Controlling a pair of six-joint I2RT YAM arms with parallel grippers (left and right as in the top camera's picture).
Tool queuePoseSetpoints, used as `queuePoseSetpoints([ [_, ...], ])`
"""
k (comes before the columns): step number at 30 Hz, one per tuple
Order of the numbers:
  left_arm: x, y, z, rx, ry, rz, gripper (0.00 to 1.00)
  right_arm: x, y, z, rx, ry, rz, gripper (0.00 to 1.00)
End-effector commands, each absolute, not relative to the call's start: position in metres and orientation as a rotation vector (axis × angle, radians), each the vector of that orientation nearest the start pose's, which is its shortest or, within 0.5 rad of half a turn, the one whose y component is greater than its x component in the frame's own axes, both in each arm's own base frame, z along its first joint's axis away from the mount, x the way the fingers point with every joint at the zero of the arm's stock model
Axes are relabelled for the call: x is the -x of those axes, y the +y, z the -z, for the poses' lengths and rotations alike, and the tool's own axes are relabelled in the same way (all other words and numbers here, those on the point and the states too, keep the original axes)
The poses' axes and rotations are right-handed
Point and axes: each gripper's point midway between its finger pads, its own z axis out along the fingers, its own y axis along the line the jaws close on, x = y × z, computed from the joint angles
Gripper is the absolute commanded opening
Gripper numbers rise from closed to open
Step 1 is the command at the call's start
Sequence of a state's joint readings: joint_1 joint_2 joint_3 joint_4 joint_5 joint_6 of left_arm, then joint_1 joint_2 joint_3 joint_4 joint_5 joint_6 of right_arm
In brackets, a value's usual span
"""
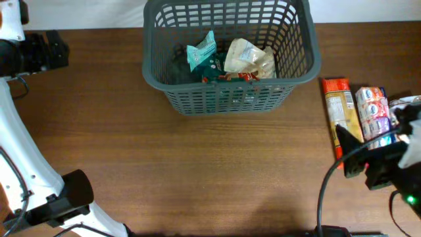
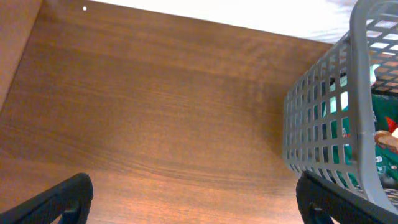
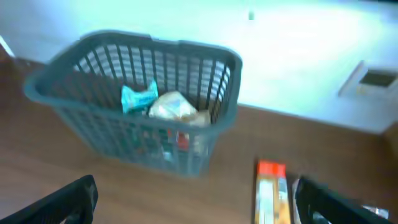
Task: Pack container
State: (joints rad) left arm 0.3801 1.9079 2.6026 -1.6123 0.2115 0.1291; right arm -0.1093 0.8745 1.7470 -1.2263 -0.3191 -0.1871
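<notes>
The orange packet is outside the basket (image 1: 227, 92) with its red end farther out, so the robot's right gripper will next tilt and lower outward onto that far end (image 1: 337, 87).
The dark grey slotted basket (image 1: 227, 92) stands at the back middle of the table. It holds a teal packet (image 1: 202, 51), a beige packet (image 1: 248, 58) and a red and green packet (image 1: 230, 76). An orange box-shaped packet (image 1: 341, 108) and a white, pink and blue packet (image 1: 372, 110) lie on the table at the right. My right gripper (image 1: 358, 148) is open and empty, just in front of those two packets; its wrist view shows the basket (image 3: 134, 99) ahead and the orange packet (image 3: 271, 193) below. My left gripper (image 1: 49, 51) is open and empty at the far left; the basket wall (image 2: 336, 130) is to its right.
The brown wooden table (image 1: 197, 171) runs to a white wall at the back. The left arm's white base (image 1: 39, 191) stands at the front left. A black cable (image 1: 323, 197) loops near the right arm at the front right.
</notes>
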Motion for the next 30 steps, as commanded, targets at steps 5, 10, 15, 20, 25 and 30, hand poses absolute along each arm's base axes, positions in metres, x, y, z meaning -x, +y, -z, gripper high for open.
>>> queuePoseSetpoints([
  [5,-0.382,0.113,-0.383,0.224,2.424,0.057,0.99,-0.232,-0.016,-0.428,-0.017,2.112,0.047,0.99],
  [10,-0.382,0.113,-0.383,0.224,2.424,0.057,0.99,-0.301,-0.071,-0.339,-0.193,2.480,0.185,0.99],
  [15,-0.382,0.113,-0.383,0.224,2.424,0.057,0.99,-0.341,-0.126,-0.250,-0.367,2.739,0.190,0.99],
  [20,-0.382,0.113,-0.383,0.224,2.424,0.057,0.99,-0.368,-0.163,-0.182,-0.423,2.860,0.141,0.99],
  [25,-0.382,0.113,-0.383,0.224,2.424,0.057,0.99,-0.395,-0.172,-0.128,-0.292,2.935,0.129,0.99],
  [30,-0.382,0.113,-0.383,0.224,2.424,0.057,0.99,-0.418,-0.153,-0.081,-0.116,2.987,0.034,0.99],
])
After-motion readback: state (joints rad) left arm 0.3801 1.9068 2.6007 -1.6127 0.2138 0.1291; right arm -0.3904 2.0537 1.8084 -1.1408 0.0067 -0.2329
